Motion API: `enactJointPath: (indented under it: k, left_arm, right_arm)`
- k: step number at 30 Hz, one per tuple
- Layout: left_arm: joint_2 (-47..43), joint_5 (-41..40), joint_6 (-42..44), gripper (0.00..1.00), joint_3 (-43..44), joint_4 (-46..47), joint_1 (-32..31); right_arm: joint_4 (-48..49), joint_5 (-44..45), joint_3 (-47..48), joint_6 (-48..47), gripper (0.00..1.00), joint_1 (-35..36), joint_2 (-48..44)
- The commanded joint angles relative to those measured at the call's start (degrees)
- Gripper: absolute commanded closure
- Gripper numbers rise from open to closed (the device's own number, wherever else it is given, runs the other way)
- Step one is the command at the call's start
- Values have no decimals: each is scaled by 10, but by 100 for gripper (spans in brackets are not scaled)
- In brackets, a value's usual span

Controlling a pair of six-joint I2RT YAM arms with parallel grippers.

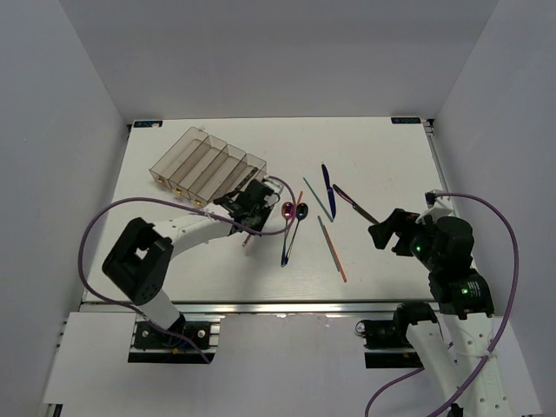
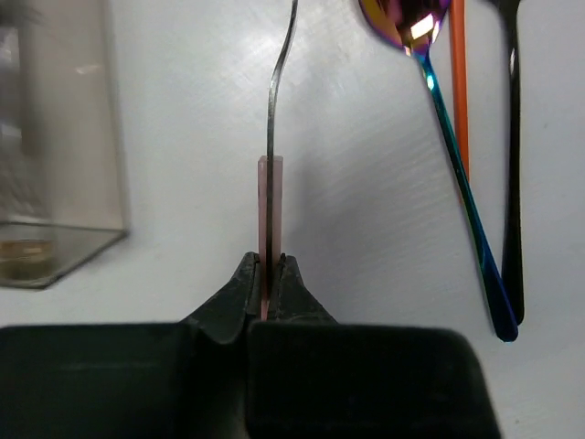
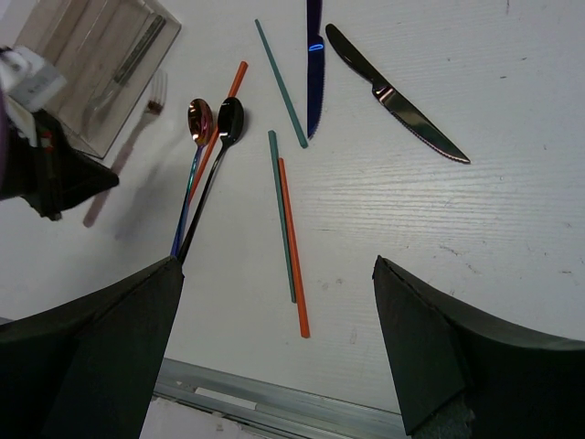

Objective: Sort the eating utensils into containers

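Note:
The fork (image 2: 274, 110) rises outward in my left gripper over the tray's end section (image 2: 38, 128) next, then goes down inside, where a grey utensil already lies.
My left gripper (image 2: 265, 267) is shut on the pink handle of a silver fork (image 2: 274, 110), just right of the smoky-brown tray (image 1: 208, 163); the top view shows this gripper (image 1: 254, 207) at the tray's near right corner. The fork's tines (image 3: 157, 91) point away from it. A rainbow-coloured spoon (image 1: 287, 208) and a dark spoon (image 1: 301, 209) lie side by side over an orange chopstick (image 2: 458, 82). A blue knife (image 1: 326, 182), a dark knife (image 1: 352, 201) and a green chopstick (image 1: 317, 198) lie further right. My right gripper (image 3: 276, 265) is open above a green and orange chopstick pair (image 3: 291, 229).
The tray (image 3: 55, 37) has a grey utensil in one compartment. The table's metal front rail (image 3: 274, 402) runs just below the right gripper. Purple cables loop off both arms. White walls enclose the table on three sides.

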Motion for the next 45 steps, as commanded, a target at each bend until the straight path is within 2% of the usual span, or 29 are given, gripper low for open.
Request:
enactJointPath:
  k: [1, 3, 5, 9, 12, 15, 22, 32, 34, 37, 40, 42, 44, 45]
  left_arm:
    - [-77, -89, 46, 100, 78, -22, 0]
    - [-49, -119, 117, 100, 130, -36, 20]
    - [-26, -121, 148, 100, 173, -41, 42]
    - [31, -71, 237, 100, 222, -29, 106]
    - [62, -44, 277, 100, 249, -19, 126]
    - [89, -34, 278, 100, 271, -39, 148]
    - [80, 10, 271, 100, 235, -11, 153]
    - [75, -22, 239, 98, 199, -25, 157]
    - [65, -20, 234, 89, 195, -15, 157]
    - [51, -18, 231, 67, 193, -8, 158]
    - [36, -13, 226, 59, 194, -1, 158]
    - [27, 1, 218, 45, 203, -5, 158]
    - [11, 15, 207, 35, 207, -1, 158]
    - [5, 18, 204, 34, 208, 1, 157]
  right_arm:
    - [30, 0, 0, -3, 11, 3, -2]
    - [31, -1, 1, -3, 11, 4, 1]
    - [32, 1, 1, -2, 11, 3, 2]
    - [28, 0, 6, -5, 11, 4, 4]
    - [34, -6, 0, -3, 11, 4, 3]
    - [34, -10, -1, -3, 11, 4, 4]
    - [40, -7, -6, -1, 11, 7, 2]
    - [36, 6, -6, -1, 11, 9, -4]
    - [36, 6, -6, -1, 10, 10, -4]
    - [34, 9, -6, -1, 11, 10, -4]
    - [34, 11, -6, -1, 11, 11, -6]
    - [34, 12, -6, -1, 11, 11, -6]
    - [33, 13, -6, -1, 11, 13, -6]
    - [34, 14, -6, -1, 11, 13, -5]
